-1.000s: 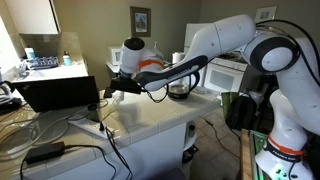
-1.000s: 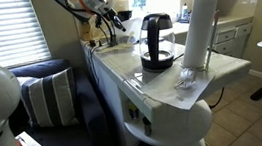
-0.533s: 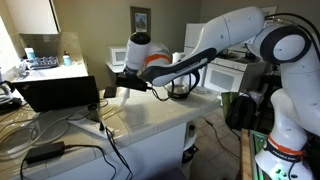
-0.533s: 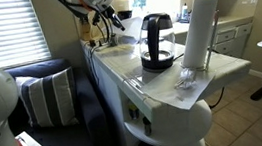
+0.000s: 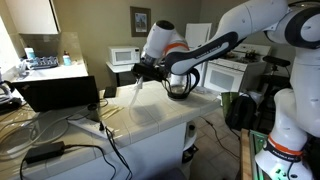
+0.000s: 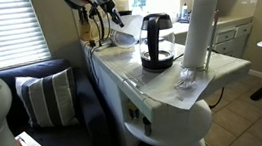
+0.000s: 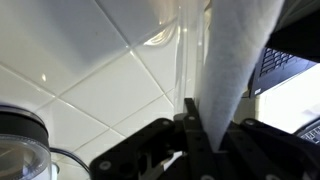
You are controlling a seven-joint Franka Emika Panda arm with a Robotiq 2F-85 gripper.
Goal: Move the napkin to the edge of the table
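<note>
The napkin hangs above the counter's far end, so my gripper should move back toward the black-based glass kettle and down beside the counter's near edge.
The napkin (image 5: 135,92) is white and hangs as a long strip from my gripper (image 5: 141,71), lifted above the white tiled counter (image 5: 150,118). In the wrist view the napkin (image 7: 235,50) runs from between the black fingers (image 7: 213,132) out over the tiles; the jaws are shut on its end. In an exterior view the gripper (image 6: 109,5) is at the far end of the counter, with the napkin (image 6: 122,34) hanging below it.
A black-based glass kettle (image 6: 155,40) (image 5: 180,88) stands mid-counter and shows behind the arm. A paper towel roll (image 6: 197,33) and a crumpled clear wrapper (image 6: 186,78) sit near the counter's end. An open laptop (image 5: 55,93) and cables (image 5: 60,150) lie on the counter.
The arm has risen and swung towards the kettle, lifting the napkin off the counter. The napkin now hangs free from the shut jaws.
</note>
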